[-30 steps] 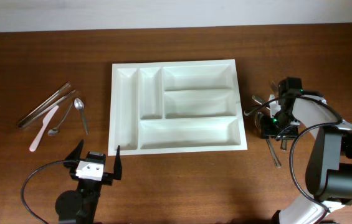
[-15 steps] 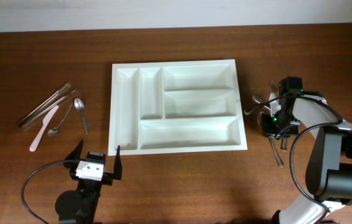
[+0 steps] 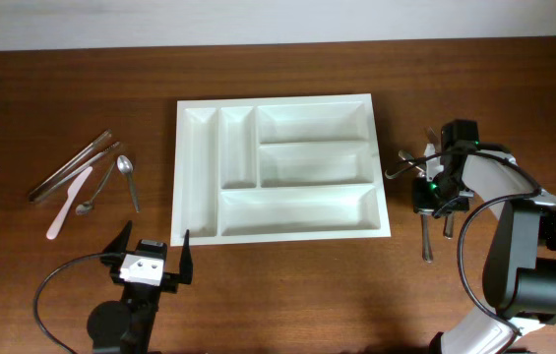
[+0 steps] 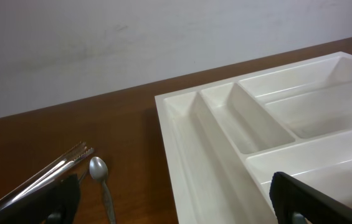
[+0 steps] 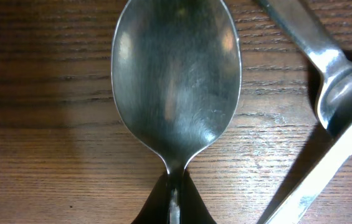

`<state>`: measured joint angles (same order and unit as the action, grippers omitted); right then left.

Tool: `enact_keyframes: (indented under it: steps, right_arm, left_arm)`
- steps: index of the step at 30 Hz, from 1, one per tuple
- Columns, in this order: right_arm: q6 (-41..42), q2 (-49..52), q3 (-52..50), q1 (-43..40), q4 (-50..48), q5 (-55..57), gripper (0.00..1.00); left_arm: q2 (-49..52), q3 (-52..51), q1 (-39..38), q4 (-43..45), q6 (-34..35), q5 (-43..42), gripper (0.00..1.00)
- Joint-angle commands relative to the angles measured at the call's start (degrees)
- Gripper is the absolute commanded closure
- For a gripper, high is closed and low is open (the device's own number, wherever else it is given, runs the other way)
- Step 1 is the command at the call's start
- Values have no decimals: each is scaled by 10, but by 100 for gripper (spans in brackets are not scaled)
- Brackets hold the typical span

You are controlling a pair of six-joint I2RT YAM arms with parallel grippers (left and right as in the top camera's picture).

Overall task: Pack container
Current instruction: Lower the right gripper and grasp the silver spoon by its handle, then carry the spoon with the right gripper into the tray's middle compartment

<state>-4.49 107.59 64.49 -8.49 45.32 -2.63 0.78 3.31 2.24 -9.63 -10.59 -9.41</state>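
Observation:
The container's bare middle section (image 3: 315, 165) lies to my right gripper's left in the overhead view, so next my right gripper needs to lift, turn and lower the spoon into it, then release it.
The white container (image 3: 278, 101) lies in the middle of the table, all its compartments bare; its far left corner shows in the left wrist view (image 4: 182, 124). My right gripper (image 3: 433, 193) hangs over the utensil pile to the container's right. It is shut on the neck of a metal spoon (image 5: 176, 74), whose bowl lies face up on the wood just beyond the jaws (image 5: 174, 202). The spoon's handle (image 3: 426, 238) points toward the table's front edge. My left gripper (image 3: 150, 258) stands open near the front edge, left of the container's corner, with nothing between its fingers (image 4: 179, 208).
More metal utensils (image 5: 341, 93) lie beside the spoon at the right, and a fork (image 3: 402, 163) reaches toward the container. At the far left lie tongs (image 3: 71, 167), a white plastic knife (image 3: 68, 202) and two spoons (image 3: 128, 179).
My right gripper has closed onto the spoon's neck. The spoon's handle has swung from a slant to pointing straight at the front edge. The left arm has not moved.

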Motion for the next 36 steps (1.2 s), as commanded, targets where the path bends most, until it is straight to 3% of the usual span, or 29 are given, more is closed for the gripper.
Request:
enact_keyframes:
  steps: [1, 8, 25, 36]
  right_arm:
    - [5, 24, -10, 1, -8, -16, 96]
    - [5, 24, 23, 1, 26, -16, 96]
    - [4, 24, 218, 3, 191, -29, 96]
    - [-81, 24, 326, 59, 137, -133, 96]
  left_arm:
    - [-5, -4, 2, 2, 7, 2, 1]
    - [-5, -4, 2, 2, 7, 2, 1]
    - [-5, -4, 2, 2, 7, 2, 1]
    - [-5, -4, 2, 2, 7, 2, 1]
